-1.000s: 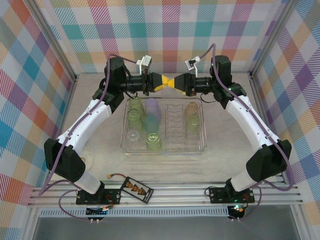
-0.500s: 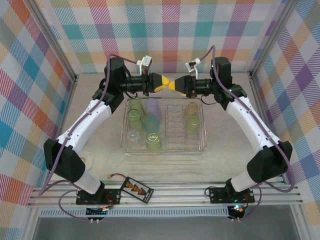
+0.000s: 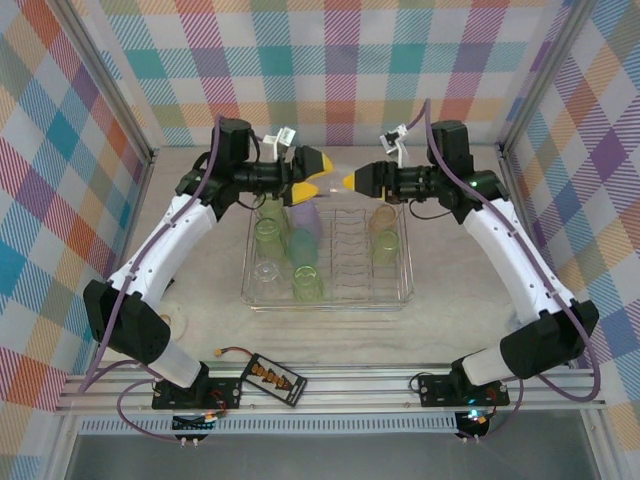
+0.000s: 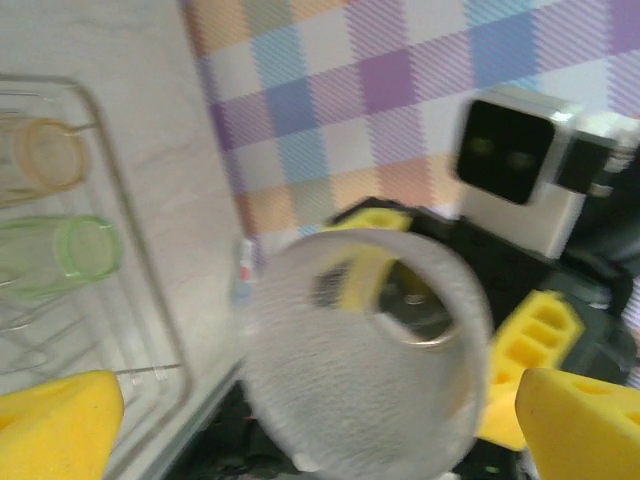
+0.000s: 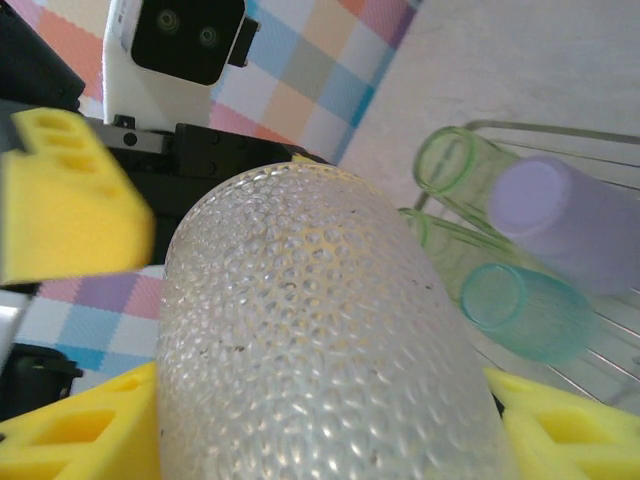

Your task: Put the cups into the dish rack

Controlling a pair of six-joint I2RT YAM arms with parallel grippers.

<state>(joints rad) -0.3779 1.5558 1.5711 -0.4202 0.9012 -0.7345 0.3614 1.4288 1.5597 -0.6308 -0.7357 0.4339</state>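
The rack's cup-free near corner (image 3: 384, 284) is below and back of my right gripper. Next, my right gripper will pull back, tip downward and lower to release there.
A clear dimpled cup (image 5: 320, 340) hangs in the air above the far edge of the dish rack (image 3: 328, 305). My right gripper (image 5: 330, 440) is shut on it, one yellow finger on each side. The left gripper (image 3: 318, 175) faces it from the left, open, its fingers (image 4: 60, 425) spread wide of the cup (image 4: 370, 350) and not touching it. In the top view the right gripper (image 3: 350, 181) sits just right of the left one. Inside the rack lie green (image 3: 267, 238), lilac (image 3: 305, 215), teal (image 3: 302, 245) and orange (image 3: 383, 218) cups.
A flat black box with orange marks (image 3: 273, 377) lies by the front rail near the left arm's base. Plaid walls close in the back and both sides. The rack's middle wire dividers (image 3: 345, 250) hold nothing.
The left gripper has opened and drawn back to the left, letting go of the clear cup. The right gripper has closed on the cup and shifted slightly right.
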